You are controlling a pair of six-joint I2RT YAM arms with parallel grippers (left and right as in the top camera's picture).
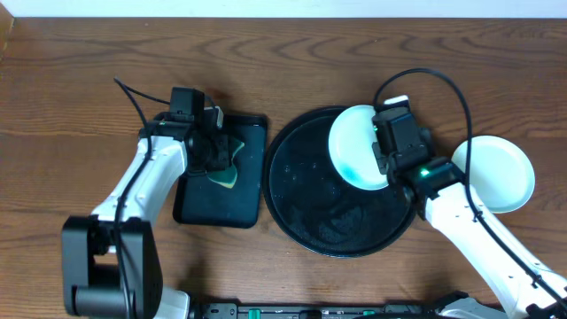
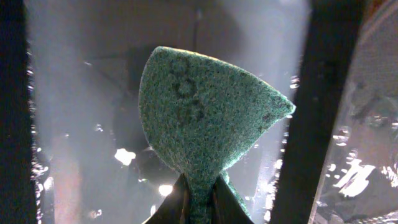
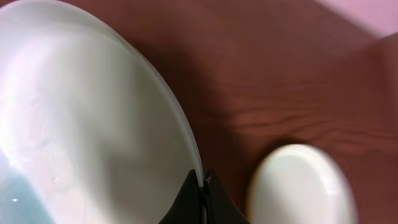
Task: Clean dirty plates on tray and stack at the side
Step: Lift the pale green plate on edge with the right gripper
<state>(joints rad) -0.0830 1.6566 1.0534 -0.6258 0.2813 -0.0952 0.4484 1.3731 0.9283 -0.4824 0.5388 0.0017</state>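
Observation:
The second pale plate (image 1: pixel 498 175) (image 3: pixel 303 188) lies below my right gripper, to its right in the overhead view, so I will move that way, lower and release mine upon it.
A pale mint plate (image 1: pixel 354 142) hangs tilted over the back right of the round black tray (image 1: pixel 310 208). My right gripper (image 1: pixel 387 152) is shut on its rim. In the right wrist view the jaws (image 3: pixel 203 186) pinch the plate's thin edge (image 3: pixel 93 118), and a blue-green smear shows at the plate's lower left. A second pale plate (image 1: pixel 498 173) (image 3: pixel 298 186) lies on the bare wood to the right of the tray. My left gripper (image 1: pixel 213 152) (image 2: pixel 200 205) is shut on a green sponge (image 1: pixel 229 175) (image 2: pixel 199 118), held above the rectangular tray.
The smaller rectangular black tray (image 1: pixel 237 206) lies left of the round tray, its surface wet and glinting (image 2: pixel 93 155). Droplets speckle the round tray's floor. Brown wood tabletop (image 1: pixel 71 97) runs around both trays. The arms' bases stand at the near edge.

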